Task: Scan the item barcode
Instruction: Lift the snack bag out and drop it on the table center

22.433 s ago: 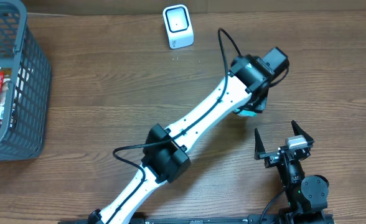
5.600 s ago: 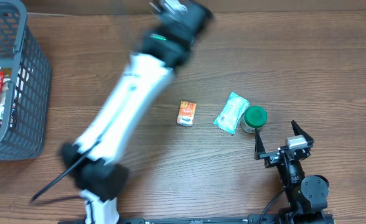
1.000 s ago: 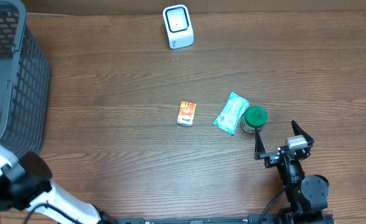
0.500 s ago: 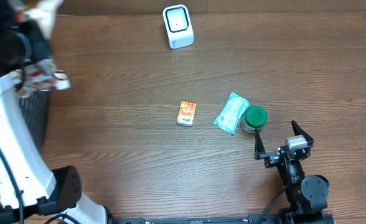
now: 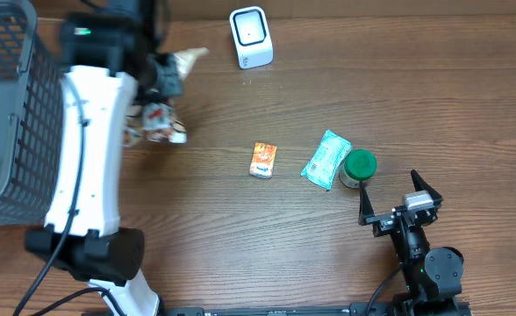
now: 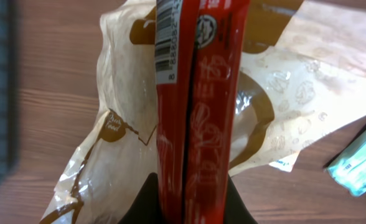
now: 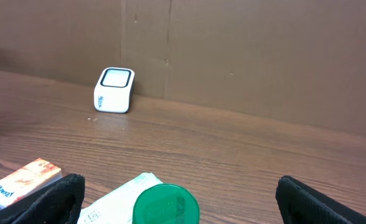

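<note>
My left gripper holds the cream and brown snack bag by the red strip on its back. It will next lower the bag onto the empty table beside the orange packet, away from the basket, and let it go.
My left gripper [image 6: 192, 200] is shut on the long red strip on the back of a snack bag, and a barcode [image 6: 167, 37] shows near the strip's far end. The crinkled cream and brown rest of the snack bag hangs behind the strip, spreading out to both sides. Overhead, the left gripper [image 5: 155, 81] holds this bag [image 5: 157, 123] above the table, left of the white scanner [image 5: 251, 37], which also shows in the right wrist view [image 7: 114, 90]. My right gripper [image 5: 391, 195] rests open at the front right, empty, its jaws wide apart [image 7: 186, 205].
A grey basket [image 5: 30, 132] stands at the left edge. An orange packet [image 5: 262, 160], a mint pouch [image 5: 326, 159] and a green-lidded jar [image 5: 359, 166] lie mid-table, just ahead of the right gripper. A brown wall [image 7: 233, 56] backs the table.
The left arm has swung from over the basket rightward across the table, carrying the snack bag nearer the scanner. The right arm has not moved.
</note>
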Controlling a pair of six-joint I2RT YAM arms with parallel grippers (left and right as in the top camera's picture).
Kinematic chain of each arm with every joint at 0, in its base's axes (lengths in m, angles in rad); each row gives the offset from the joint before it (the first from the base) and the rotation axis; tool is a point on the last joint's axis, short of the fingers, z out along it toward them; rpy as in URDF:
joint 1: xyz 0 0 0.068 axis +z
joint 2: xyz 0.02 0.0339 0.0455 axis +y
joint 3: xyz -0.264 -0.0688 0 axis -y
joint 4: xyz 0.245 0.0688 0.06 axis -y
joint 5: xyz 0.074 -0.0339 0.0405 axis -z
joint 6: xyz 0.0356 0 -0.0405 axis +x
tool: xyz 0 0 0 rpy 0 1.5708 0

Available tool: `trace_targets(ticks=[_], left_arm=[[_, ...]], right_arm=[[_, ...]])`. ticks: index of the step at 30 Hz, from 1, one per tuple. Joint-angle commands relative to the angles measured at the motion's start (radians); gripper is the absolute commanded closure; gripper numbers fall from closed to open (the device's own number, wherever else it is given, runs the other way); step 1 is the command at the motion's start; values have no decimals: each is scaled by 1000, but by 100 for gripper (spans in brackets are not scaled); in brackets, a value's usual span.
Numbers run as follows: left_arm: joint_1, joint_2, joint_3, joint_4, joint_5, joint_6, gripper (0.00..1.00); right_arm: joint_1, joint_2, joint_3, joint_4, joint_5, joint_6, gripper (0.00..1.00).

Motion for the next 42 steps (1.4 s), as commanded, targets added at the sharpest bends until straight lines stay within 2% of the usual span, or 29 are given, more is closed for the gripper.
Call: trace_targets(ticks=[1,8,14,21,25,26,28,30,32,39,42], left_arm=[[-73,10,-161,78,-28,-72,96],[-191,10,-492,304,-29,-152,96],[-248,10,-695,483,-28,-192,96],[-279,10,-823,586,-27,-192,96],[-280,10,-847,599,-27,-191,92],[-280,10,-850,600,-27,-192,89],[-280,10,-850,599,-24,-191,74],[-280,10,-850,598,-20,-191,65],[-280,10,-850,598,-13,-191,50],[-279,9,-846,589,-13,-187,38],[-278,5,-822,566,-15,-172,37]], right_arm=[[-6,-10,-11,6,-1,-1,0],[-6,-10,-11,6,-1,-1,0],[-6,-10,-11,6,-1,-1,0],[-6,-10,-11,6,-1,-1,0],[-6,-10,-11,6,-1,-1,0],[-6,-10,-11,6,-1,-1,0],[-6,-10,-11,6,-1,-1,0],[-6,-10,-11,6,-1,-1,0],[-6,-10,-11,6,-1,-1,0],[-6,-10,-11,6,-1,-1,0],[-6,-10,-11,6,-1,-1,0]])
